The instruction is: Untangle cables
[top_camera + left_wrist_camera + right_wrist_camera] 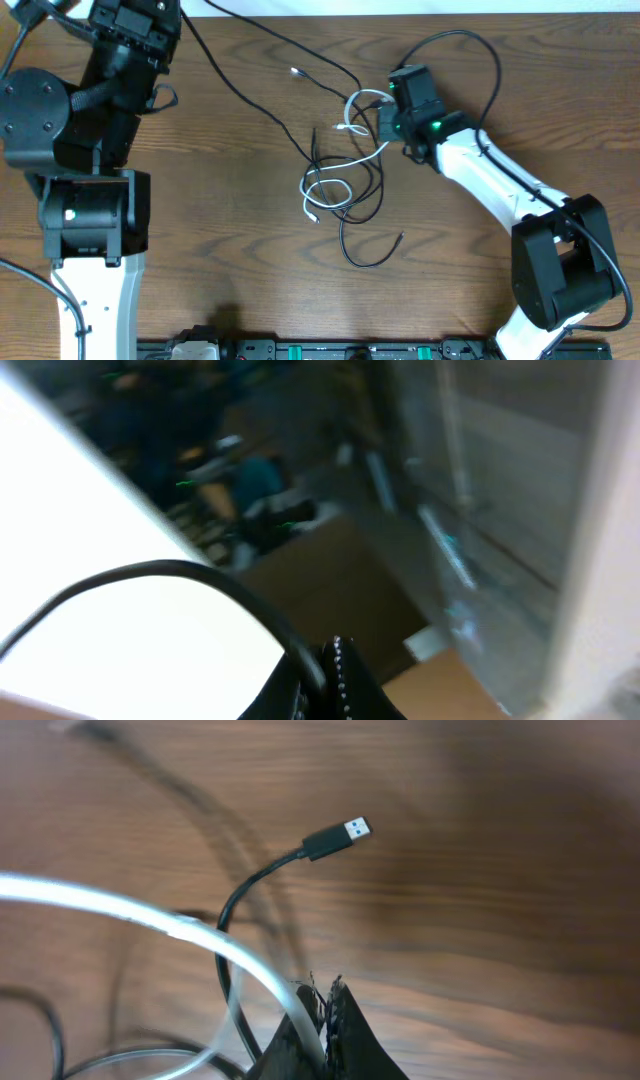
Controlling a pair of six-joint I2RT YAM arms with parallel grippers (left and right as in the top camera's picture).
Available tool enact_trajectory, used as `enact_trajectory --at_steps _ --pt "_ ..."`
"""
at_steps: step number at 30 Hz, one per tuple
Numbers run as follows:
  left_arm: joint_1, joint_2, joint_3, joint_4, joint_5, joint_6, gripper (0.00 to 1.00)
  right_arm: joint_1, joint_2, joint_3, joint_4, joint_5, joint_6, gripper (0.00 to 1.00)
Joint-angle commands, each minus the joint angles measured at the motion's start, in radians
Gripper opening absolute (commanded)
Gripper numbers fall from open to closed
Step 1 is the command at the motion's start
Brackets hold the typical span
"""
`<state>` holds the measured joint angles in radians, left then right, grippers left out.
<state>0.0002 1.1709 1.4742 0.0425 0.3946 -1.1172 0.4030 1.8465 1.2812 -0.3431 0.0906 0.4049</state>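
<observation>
The white cable (pixel 362 98) should be released clear of the tangle. My right gripper will move down onto the bare wood below and to its right in the overhead view to release it there.
The cables lie in a loose tangle (pixel 340 185) at the middle of the table. My right gripper (pixel 385 117) is at the tangle's upper right edge, shut on the white cable (pixel 362 98). In the right wrist view that white cable (pixel 150 915) curves from the left down into the shut gripper (pixel 322 988), and a black cable with a USB plug (pixel 335 835) arcs up behind it. My left gripper (pixel 168 10) is at the top left edge. In the left wrist view it (pixel 325 652) is shut on a black cable (pixel 150 572) that arcs away to the left.
Black cables (pixel 250 35) stretch from the top left corner across the wood table (pixel 230 250) into the tangle. A loose black plug end (pixel 402 236) lies below the tangle. The left arm's base (pixel 90 220) stands at the left, and equipment (pixel 300 350) lines the front edge.
</observation>
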Motion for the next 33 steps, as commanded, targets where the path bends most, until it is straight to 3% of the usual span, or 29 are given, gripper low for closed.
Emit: enact_trajectory --at_steps 1,5,8,11,19,23,27,33 --pt "0.028 -0.005 0.019 -0.109 -0.108 0.048 0.07 -0.023 -0.031 0.007 -0.011 0.029 0.131 0.01" --pt "0.060 -0.004 0.019 -0.257 -0.329 0.047 0.07 -0.024 -0.033 0.007 -0.039 0.033 0.134 0.01" --pt "0.080 -0.004 0.019 -0.248 -0.355 0.047 0.07 -0.024 -0.033 0.007 -0.098 0.122 0.162 0.01" --pt "0.092 -0.006 0.019 -0.163 -0.354 0.045 0.07 -0.025 -0.032 0.007 -0.161 0.225 0.233 0.01" --pt "0.095 -0.015 0.019 0.252 -0.266 -0.075 0.08 -0.024 -0.029 -0.006 -0.173 0.214 0.246 0.01" --pt "0.093 -0.016 0.020 0.289 -0.246 -0.180 0.07 -0.024 -0.021 -0.022 -0.170 0.218 0.246 0.01" --pt "0.100 -0.016 0.021 0.289 -0.290 -0.154 0.07 -0.027 -0.011 -0.051 -0.174 0.256 0.285 0.01" --pt "0.117 -0.016 0.021 0.193 -0.320 0.033 0.08 -0.042 -0.011 -0.080 -0.171 0.243 0.297 0.01"
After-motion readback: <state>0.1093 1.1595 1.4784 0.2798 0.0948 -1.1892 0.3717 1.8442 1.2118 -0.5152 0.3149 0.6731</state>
